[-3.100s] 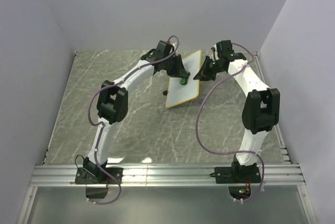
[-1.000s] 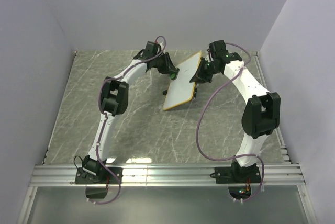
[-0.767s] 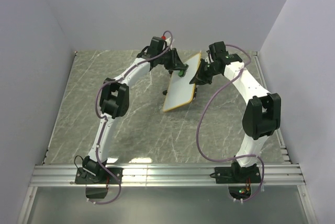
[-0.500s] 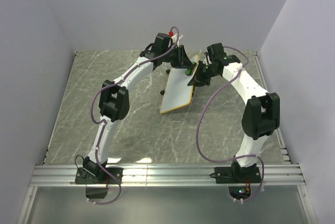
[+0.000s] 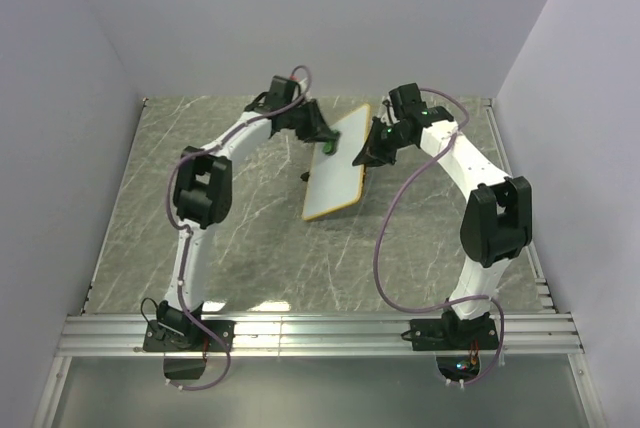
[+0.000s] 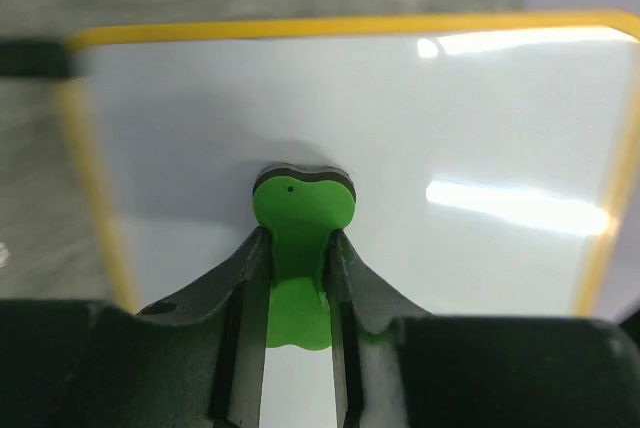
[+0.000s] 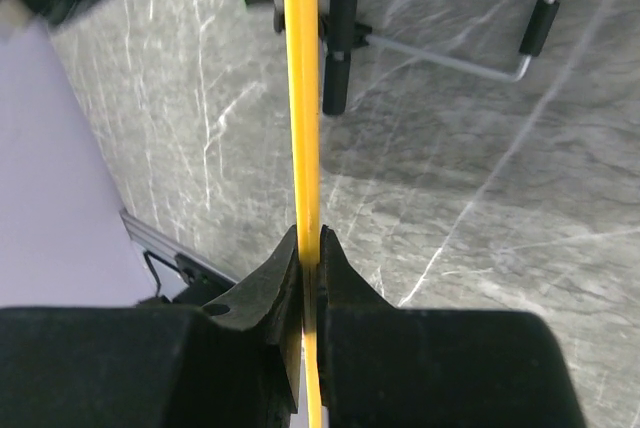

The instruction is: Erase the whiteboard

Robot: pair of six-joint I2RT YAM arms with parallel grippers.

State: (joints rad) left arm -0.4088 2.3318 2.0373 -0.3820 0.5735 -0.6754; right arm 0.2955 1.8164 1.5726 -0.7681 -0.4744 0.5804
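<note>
The board is unmarked, so my left gripper will go left in the top view, down onto the bare tabletop, and release the eraser [image 6: 300, 218].
The whiteboard [image 5: 335, 168], white with an orange-yellow frame, stands tilted at the table's middle back. In the left wrist view its face [image 6: 420, 118] shows no marks. My left gripper [image 5: 328, 144] is shut on a green eraser [image 6: 300, 218] with a black pad, pressed on the board's upper left part. My right gripper [image 5: 372, 152] is shut on the board's right frame edge [image 7: 300, 98], seen edge-on in the right wrist view.
The board's black-tipped wire stand [image 7: 440, 53] rests on the grey marble tabletop [image 5: 200, 208] behind the board. Grey walls enclose the table on three sides. An aluminium rail [image 5: 320, 333] runs along the near edge.
The left gripper with the eraser has swept from near the board's middle to the left over its face. The board has shifted slightly left; the right gripper keeps its hold.
</note>
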